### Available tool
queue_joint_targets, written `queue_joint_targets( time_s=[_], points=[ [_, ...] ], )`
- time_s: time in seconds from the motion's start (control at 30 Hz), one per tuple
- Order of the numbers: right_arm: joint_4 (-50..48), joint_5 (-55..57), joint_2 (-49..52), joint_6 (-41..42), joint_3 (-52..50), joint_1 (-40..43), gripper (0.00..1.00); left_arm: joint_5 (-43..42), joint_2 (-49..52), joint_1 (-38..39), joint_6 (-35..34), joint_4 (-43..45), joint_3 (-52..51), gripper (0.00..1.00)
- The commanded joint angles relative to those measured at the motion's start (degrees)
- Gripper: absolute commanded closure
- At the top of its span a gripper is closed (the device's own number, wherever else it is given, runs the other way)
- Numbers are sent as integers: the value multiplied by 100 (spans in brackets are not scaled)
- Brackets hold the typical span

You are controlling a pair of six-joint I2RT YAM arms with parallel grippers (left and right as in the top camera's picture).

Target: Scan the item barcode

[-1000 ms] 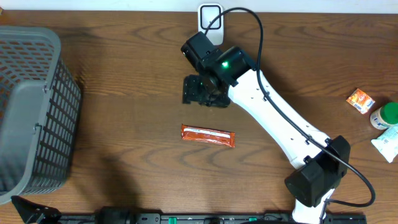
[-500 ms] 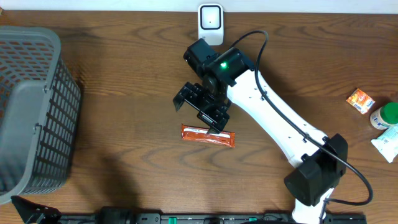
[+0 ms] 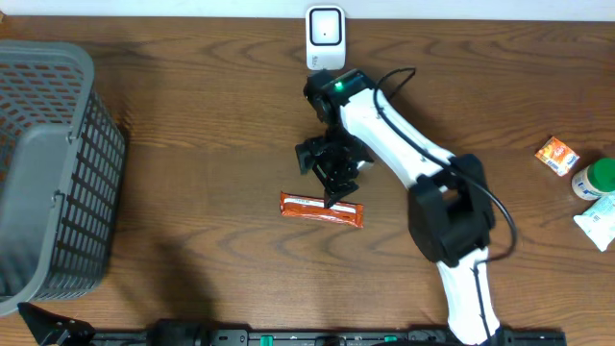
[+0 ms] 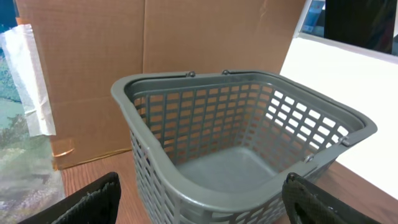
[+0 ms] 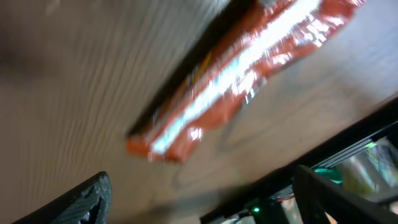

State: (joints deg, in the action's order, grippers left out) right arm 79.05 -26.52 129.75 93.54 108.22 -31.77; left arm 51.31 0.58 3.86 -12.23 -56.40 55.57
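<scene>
The bar lies angled ahead of the spread fingers, so my right gripper needs to turn and lower onto the bar's middle, fingers straddling its long edges.
The item, an orange foil snack bar, lies flat on the wooden table at mid-front. A white barcode scanner stands at the table's back edge. My right gripper hangs open just above the bar's middle, touching nothing. In the blurred right wrist view the bar lies diagonally ahead of the right gripper, outside the spread fingers. My left gripper is open and empty, looking into the grey basket. The left arm is mostly out of the overhead view.
The grey plastic basket fills the left side of the table. At the far right lie a small orange packet, a green-capped bottle and a white pouch. Cardboard stands behind the basket.
The right gripper has come down and forward from near the scanner to just over the bar, turning and spreading its fingers. The bar and the left gripper have not moved.
</scene>
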Motion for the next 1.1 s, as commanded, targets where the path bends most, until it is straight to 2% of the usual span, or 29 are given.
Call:
queue_joint_targets(
  time_s=[0.0, 0.23, 0.57, 0.83, 1.07],
  points=[
    [9, -409, 361, 264, -31, 212, 13, 11, -44, 7, -57, -17, -42, 17],
    [133, 7, 496, 511, -31, 367, 14, 11, -44, 9, -57, -13, -107, 17],
    [87, 824, 501, 1005, -221, 101, 8, 11, -44, 7, -57, -11, -109, 17],
    [-745, 431, 505, 1602, -1117, -133, 13, 11, -44, 7, -57, -15, -109, 17],
    [-946, 396, 505, 2116, -1919, -256, 16, 11, -44, 7, -57, -55, -109, 17]
  ],
)
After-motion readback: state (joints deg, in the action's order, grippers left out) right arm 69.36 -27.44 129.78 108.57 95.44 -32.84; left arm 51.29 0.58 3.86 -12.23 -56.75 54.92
